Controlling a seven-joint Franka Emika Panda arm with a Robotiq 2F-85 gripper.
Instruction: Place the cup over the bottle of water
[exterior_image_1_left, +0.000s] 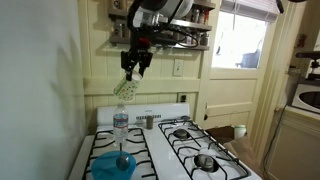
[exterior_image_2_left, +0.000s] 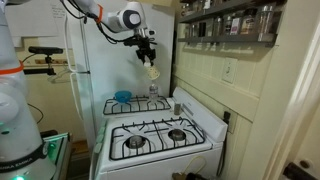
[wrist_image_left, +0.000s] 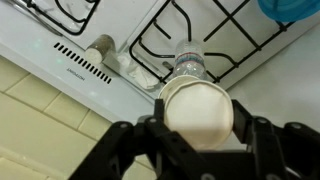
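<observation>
The gripper lowers the tilted cup next and shifts it over the bottle's white cap (exterior_image_1_left: 121, 107) (wrist_image_left: 188, 69) below to release it. The cup's end still hangs clear.
My gripper (exterior_image_1_left: 136, 66) is shut on the pale cream cup (exterior_image_1_left: 125, 89) and holds it tilted in the air, well above the stove. The cup also shows in an exterior view (exterior_image_2_left: 153, 72) under the gripper (exterior_image_2_left: 147, 52). In the wrist view the cup (wrist_image_left: 197, 108) fills the space between the fingers (wrist_image_left: 199, 125). The clear water bottle (exterior_image_1_left: 120, 125) with a white cap stands on the stove below the cup. It shows in an exterior view (exterior_image_2_left: 152, 92) and in the wrist view (wrist_image_left: 190, 62) just beyond the cup's end.
A short grey metal container (exterior_image_1_left: 148, 121) stands by the stove's back panel. It also shows in the wrist view (wrist_image_left: 99, 48). A blue bowl (exterior_image_1_left: 113, 166) sits on a front burner. Spice jars (exterior_image_2_left: 225, 24) line a wall shelf. A white fridge (exterior_image_2_left: 100, 60) stands beside the stove.
</observation>
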